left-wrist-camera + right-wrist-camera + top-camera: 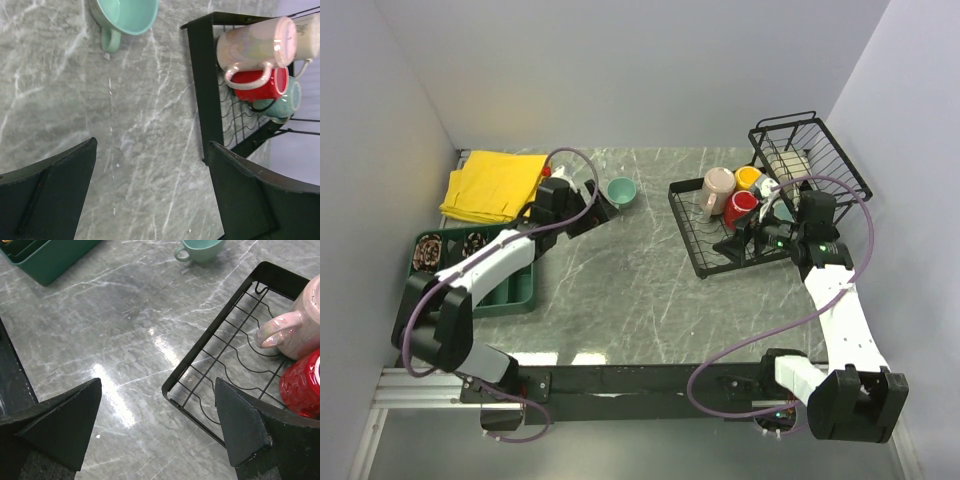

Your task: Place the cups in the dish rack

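The pale grey-green mug's opening leaves room for one finger inside. My left gripper moves outward and down onto the pale grey-green mug's rim (609, 189) on the cloth side next.
A pale grey-green mug (621, 190) stands alone on the marble table; it also shows in the left wrist view (125, 15) and the right wrist view (202, 249). The black wire dish rack (703, 255) holds a pink mug (718, 183), a yellow mug (748, 177) and a red mug (740, 207). The left wrist view shows the pink (250, 45), red (257, 85) and teal (285, 100) mugs lying in the rack (202, 85). A cream-handled mug (788, 165) sits in the tall basket (817, 130). My left gripper (601, 212) is open and empty beside the lone mug. My right gripper (728, 243) is open and empty over the rack's near corner (200, 360).
A yellow cloth (495, 185) lies at the back left. A green compartment tray (510, 290) sits at the left under my left arm, and its corner shows in the right wrist view (45, 257). Walls close in on the left, back and right.
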You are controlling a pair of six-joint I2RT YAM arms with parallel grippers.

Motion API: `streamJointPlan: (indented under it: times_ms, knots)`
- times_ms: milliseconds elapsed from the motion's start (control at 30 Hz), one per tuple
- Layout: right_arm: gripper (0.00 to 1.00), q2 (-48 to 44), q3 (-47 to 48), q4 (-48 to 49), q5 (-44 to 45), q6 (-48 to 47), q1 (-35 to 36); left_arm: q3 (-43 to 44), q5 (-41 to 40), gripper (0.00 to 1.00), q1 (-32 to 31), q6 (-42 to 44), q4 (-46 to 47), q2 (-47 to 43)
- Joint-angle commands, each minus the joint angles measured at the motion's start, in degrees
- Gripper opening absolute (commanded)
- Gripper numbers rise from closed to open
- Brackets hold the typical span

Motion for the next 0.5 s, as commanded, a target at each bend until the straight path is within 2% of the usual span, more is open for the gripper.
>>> streamJointPlan:
  times_ms: [0,467]
  knots:
    - [1.00,-0.7,-0.4,1.8,-1.3,1.1,-0.6,5.4,2.5,0.97,1.7,3.8,-0.8,3.3]
    - [1.00,-0.6,-0.5,1.3,-0.7,-0.1,-1.4,16.5,4.8,0.98,4.8,5.4,-4.7,15.9]
